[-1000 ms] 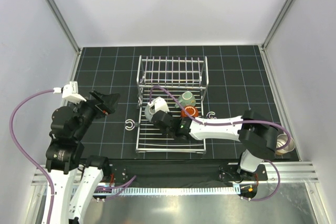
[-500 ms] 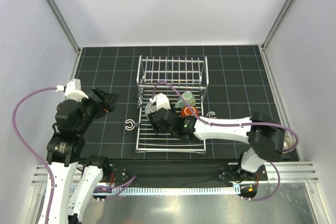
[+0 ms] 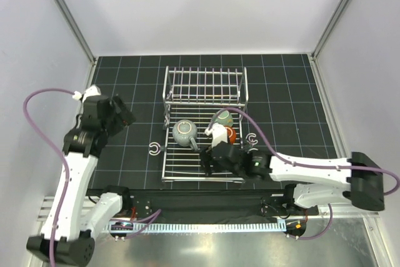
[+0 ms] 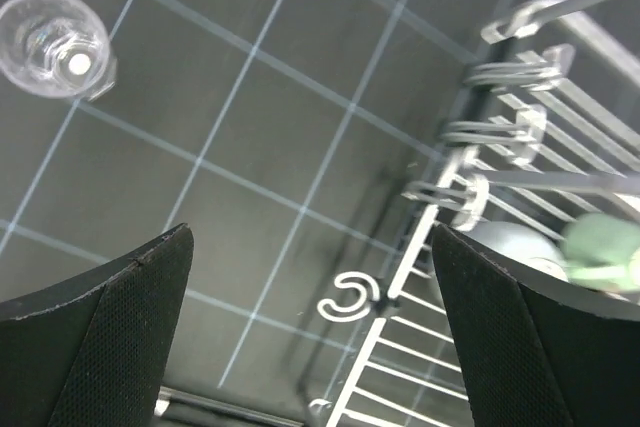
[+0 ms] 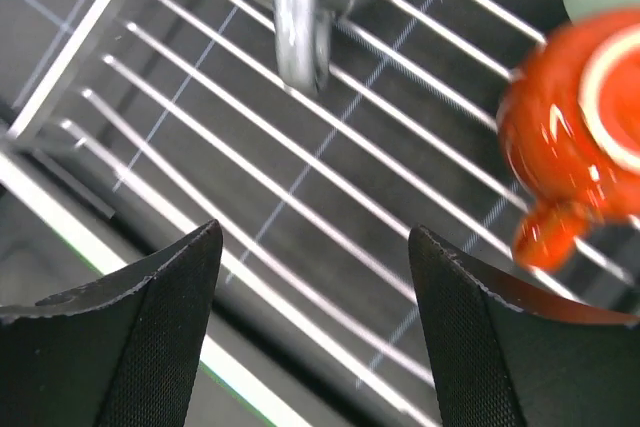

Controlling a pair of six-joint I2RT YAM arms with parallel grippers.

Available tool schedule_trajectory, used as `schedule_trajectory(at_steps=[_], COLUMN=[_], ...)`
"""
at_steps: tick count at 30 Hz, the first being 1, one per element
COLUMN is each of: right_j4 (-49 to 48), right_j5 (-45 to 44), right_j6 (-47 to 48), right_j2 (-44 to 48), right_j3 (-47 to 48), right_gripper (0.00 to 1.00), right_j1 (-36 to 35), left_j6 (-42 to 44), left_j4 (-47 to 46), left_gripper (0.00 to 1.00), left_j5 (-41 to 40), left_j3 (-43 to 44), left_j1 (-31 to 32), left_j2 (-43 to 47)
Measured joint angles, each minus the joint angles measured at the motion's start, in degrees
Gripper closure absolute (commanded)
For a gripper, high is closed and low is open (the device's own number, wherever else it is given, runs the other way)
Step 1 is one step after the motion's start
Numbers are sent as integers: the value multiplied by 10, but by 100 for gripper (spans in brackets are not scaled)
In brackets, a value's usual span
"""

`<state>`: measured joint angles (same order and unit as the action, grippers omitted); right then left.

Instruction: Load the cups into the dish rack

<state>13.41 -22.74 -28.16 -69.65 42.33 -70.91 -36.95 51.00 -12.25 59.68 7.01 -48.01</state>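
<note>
The clear glass is standing outside the rack [image 4: 520,127]. My left gripper should next move open, down and to the left in the top view, onto the clear glass's rack-side rim [image 4: 104,46].
The silver dish rack [image 3: 204,95] stands mid-table. On its flat base a pale grey-green mug [image 3: 185,131] sits upside down, with a mint-green mug [image 3: 222,119] and an orange-brown mug [image 3: 229,134] to its right. My right gripper [image 3: 208,164] hovers open and empty over the rack's near rods [image 5: 300,197]; the grey-green mug's handle [image 5: 300,37] and the orange-brown mug [image 5: 575,137] lie ahead of it [image 5: 315,232]. My left gripper [image 3: 124,115] hangs open and empty left of the rack [image 4: 520,127]. In the left wrist view a clear glass [image 4: 50,42] stands on the mat.
Two small white C-shaped hooks are fixed to the rack, one on its left side and one [image 3: 253,137] on its right side. The upright barred section [image 3: 205,84] closes the rack's far end.
My right gripper has opened, let go of the grey-green mug on the rack base and pulled back toward the near edge. The left arm has come down and swung back to the left.
</note>
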Motion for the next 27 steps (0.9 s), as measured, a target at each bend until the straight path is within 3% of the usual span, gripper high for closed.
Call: schedule_trajectory(at_steps=[5, 8, 12, 19, 27], right_j4=[35, 58, 80, 119, 156], right_j5=[14, 19, 33, 47, 47], right_j6=[-31, -40, -50, -54, -61], right_j2=[115, 163, 200, 217, 230], right_j3=[-28, -28, -25, -13, 12], right_gripper=[24, 24, 24, 24, 24], right_j1=[0, 0, 0, 0, 0], left_j6=[11, 16, 18, 13, -3], left_j4=[41, 59, 80, 70, 38], left_gripper=[0, 0, 2, 16, 17], left_j5=[-18, 7, -19, -56, -77], left_j3=[74, 122, 166, 170, 166], left_j1=[-18, -86, -145, -194, -218], left_j2=[-150, -235, -340, -410, -470])
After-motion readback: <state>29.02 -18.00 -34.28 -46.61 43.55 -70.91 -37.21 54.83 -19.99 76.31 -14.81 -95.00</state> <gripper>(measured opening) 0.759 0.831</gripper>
